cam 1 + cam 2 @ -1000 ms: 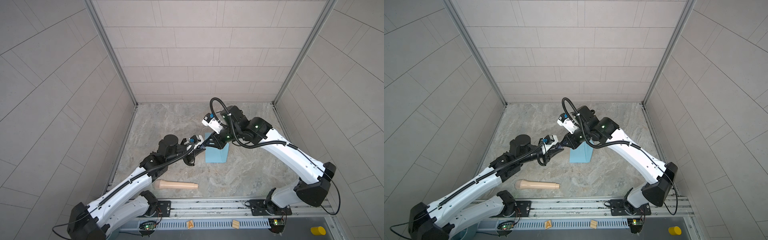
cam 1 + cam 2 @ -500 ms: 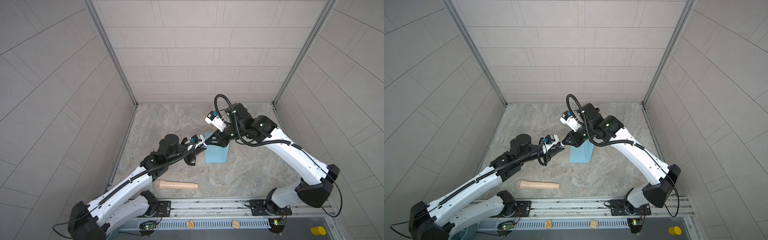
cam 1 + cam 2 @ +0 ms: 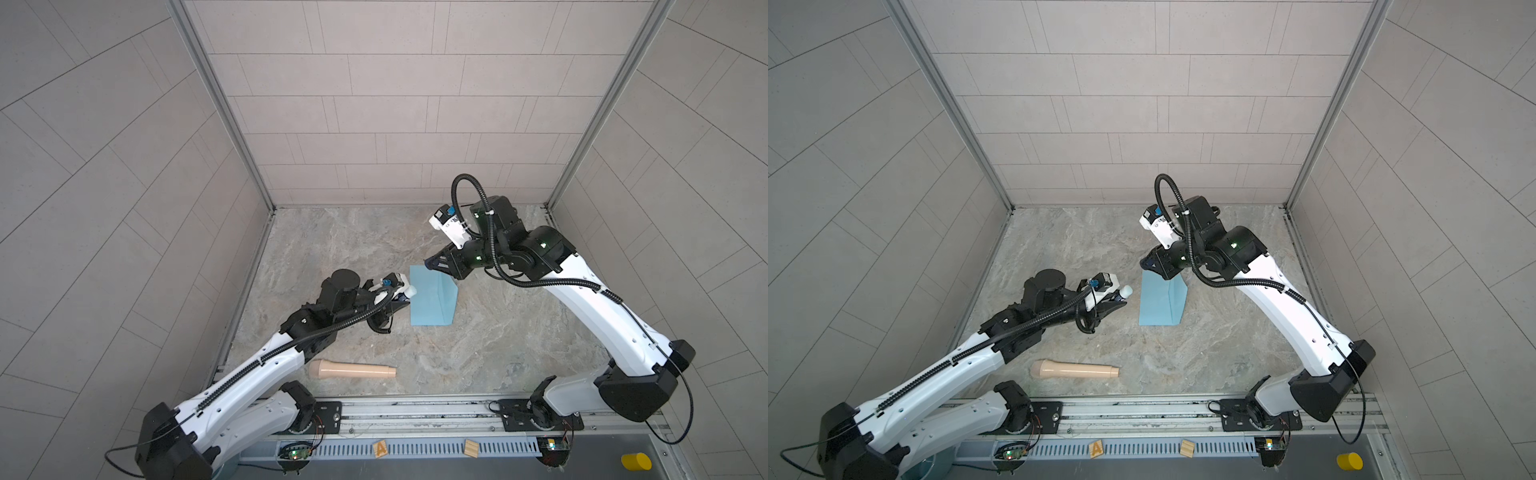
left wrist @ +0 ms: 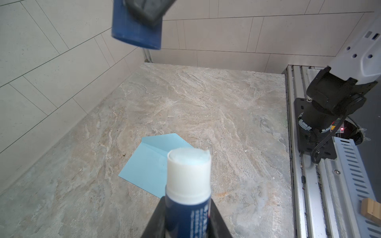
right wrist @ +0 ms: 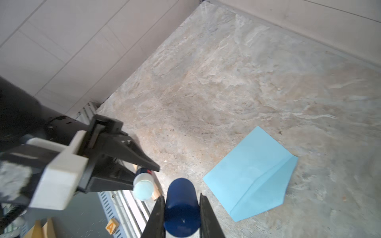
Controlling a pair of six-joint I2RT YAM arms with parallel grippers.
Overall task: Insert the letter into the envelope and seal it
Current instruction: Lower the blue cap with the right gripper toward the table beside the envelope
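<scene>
Next, my right gripper will move outward and down to release the glue stick's cap on bare marble floor beyond the envelope, since that open floor lies below and outward of my gripper.
The light blue envelope (image 3: 432, 301) (image 3: 1160, 301) (image 4: 148, 164) (image 5: 253, 175) lies on the marble floor, its pointed flap open on its right side in both top views. The letter is out of view. My left gripper (image 3: 405, 297) (image 3: 1119, 301) (image 4: 186, 206) (image 5: 144, 164) hovers left of the envelope, shut on an uncapped glue stick (image 4: 188, 179) (image 5: 143, 186) with a dark blue body and white tip. My right gripper (image 3: 430, 262) (image 3: 1144, 262) (image 5: 182, 197) hangs above the envelope's far edge, shut on the glue stick's dark blue cap (image 5: 181, 208) (image 4: 136, 26).
A beige wooden roller (image 3: 351, 370) (image 3: 1075, 369) lies near the front edge. Two small wooden blocks (image 3: 380, 449) (image 3: 471, 448) sit on the front rail, with a yellow cylinder (image 3: 636, 461) at the front right. Tiled walls close in the back and sides.
The two grippers met over the envelope's left edge a second ago. My right gripper has since drawn back and to the right with the cap, leaving the glue stick bare. The left arm has barely moved.
</scene>
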